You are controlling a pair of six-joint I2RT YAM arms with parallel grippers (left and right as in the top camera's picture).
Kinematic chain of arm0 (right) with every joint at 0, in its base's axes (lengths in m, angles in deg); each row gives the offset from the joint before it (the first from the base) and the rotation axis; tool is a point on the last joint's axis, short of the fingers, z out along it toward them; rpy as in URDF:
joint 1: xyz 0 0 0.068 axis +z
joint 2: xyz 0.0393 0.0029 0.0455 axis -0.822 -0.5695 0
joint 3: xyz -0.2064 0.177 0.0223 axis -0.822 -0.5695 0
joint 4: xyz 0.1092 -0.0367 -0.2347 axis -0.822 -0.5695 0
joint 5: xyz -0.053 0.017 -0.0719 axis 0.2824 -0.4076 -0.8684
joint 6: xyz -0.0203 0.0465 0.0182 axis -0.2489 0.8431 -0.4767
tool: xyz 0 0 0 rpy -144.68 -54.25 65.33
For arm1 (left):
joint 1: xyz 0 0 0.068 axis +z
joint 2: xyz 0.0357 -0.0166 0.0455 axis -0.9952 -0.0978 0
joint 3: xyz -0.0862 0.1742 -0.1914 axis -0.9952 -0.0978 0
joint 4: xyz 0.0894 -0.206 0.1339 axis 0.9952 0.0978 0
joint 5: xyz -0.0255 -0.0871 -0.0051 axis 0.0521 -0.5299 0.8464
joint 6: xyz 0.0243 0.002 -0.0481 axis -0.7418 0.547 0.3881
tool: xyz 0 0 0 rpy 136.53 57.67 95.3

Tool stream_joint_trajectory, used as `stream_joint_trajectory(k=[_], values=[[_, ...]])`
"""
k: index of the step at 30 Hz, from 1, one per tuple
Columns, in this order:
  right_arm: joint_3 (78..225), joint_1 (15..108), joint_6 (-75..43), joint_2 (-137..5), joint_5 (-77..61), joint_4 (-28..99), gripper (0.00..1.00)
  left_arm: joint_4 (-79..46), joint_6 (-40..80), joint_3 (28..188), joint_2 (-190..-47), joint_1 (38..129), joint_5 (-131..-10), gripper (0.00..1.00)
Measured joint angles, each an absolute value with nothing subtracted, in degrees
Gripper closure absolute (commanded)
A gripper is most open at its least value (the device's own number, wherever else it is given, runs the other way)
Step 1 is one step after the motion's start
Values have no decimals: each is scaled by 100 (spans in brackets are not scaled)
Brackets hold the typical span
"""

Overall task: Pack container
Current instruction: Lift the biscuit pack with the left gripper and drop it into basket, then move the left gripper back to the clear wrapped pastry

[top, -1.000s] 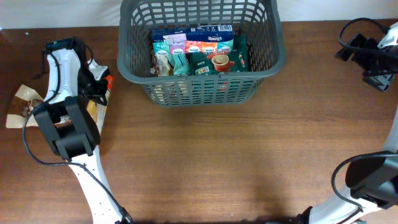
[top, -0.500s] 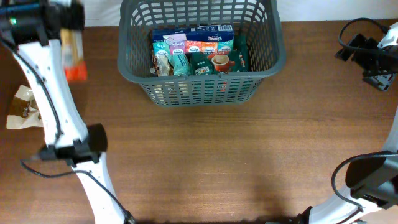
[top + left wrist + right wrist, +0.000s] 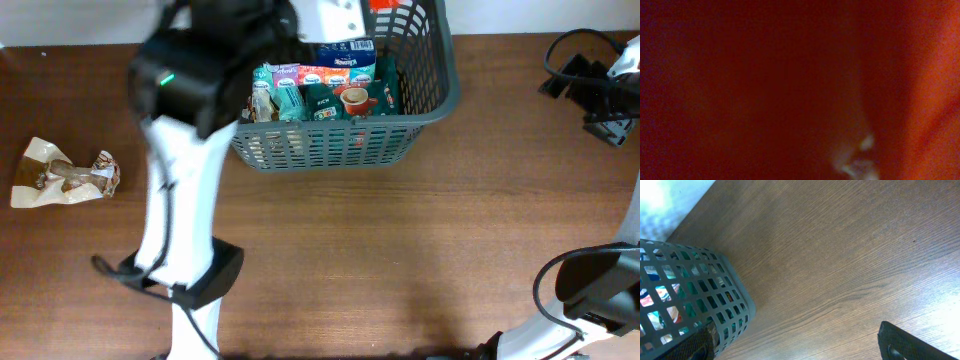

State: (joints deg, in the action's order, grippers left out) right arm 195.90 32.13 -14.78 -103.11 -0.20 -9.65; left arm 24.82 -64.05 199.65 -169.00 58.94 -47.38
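The snack packet in my left gripper goes down into the dark grey container [image 3: 447, 100] over the packets by the container's near side [image 3: 346, 88] next for release, since room remains above them.
The dark grey container [image 3: 447, 100] stands at the back middle of the table with several snack packets [image 3: 320, 88] inside; its lattice wall also shows in the right wrist view [image 3: 715, 295]. My left gripper [image 3: 310, 18] is raised over the container's back left part, shut on an orange and white snack packet [image 3: 383, 5]. That packet fills the left wrist view [image 3: 790, 75] as a red-orange blur, hiding the fingers. My right gripper [image 3: 800, 350] is open and empty over bare table right of the container; in the overhead view it sits at the far right [image 3: 592, 95].
A crumpled brown and white packet [image 3: 65, 172] lies on the table at the far left. My left arm [image 3: 185, 170] stretches from the front edge up over the container's left side. A white wall edge runs behind the table.
My left arm has swung from the far left to the right with the orange packet, and is now over the container. The right arm has not moved.
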Motion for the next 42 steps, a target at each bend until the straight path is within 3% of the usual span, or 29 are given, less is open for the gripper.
stream_joint_trajectory(k=[14, 17, 21, 22, 27, 34, 42], values=[[19590, 3213, -1485, -10311, -20, -963, 1, 1908, -6577, 17971, -18585, 5653, -4080, 95], [19590, 3213, -1480, -10311, -20, -963, 1, 1586, -6509, 17912, -18603, 5621, -4045, 78], [19590, 3213, -1482, -10311, -20, -963, 1, 1162, -6297, 17917, -18600, 5575, -3678, 40], [19590, 3213, -1482, -10311, -20, -963, 1, 1114, -6236, 17917, -18600, 5572, -3531, 25], [19590, 3213, -1480, -10311, -18, -963, 1, 1313, -5513, 17925, -18294, 5640, -3072, 8], [19590, 3213, -1476, -10311, -20, -965, 1, 1881, -5008, 17954, -16815, 6193, -2965, 7], [19590, 3213, -1482, -10311, -18, -965, 1, 2885, -4062, 18144, -15274, 8097, -2760, 11]])
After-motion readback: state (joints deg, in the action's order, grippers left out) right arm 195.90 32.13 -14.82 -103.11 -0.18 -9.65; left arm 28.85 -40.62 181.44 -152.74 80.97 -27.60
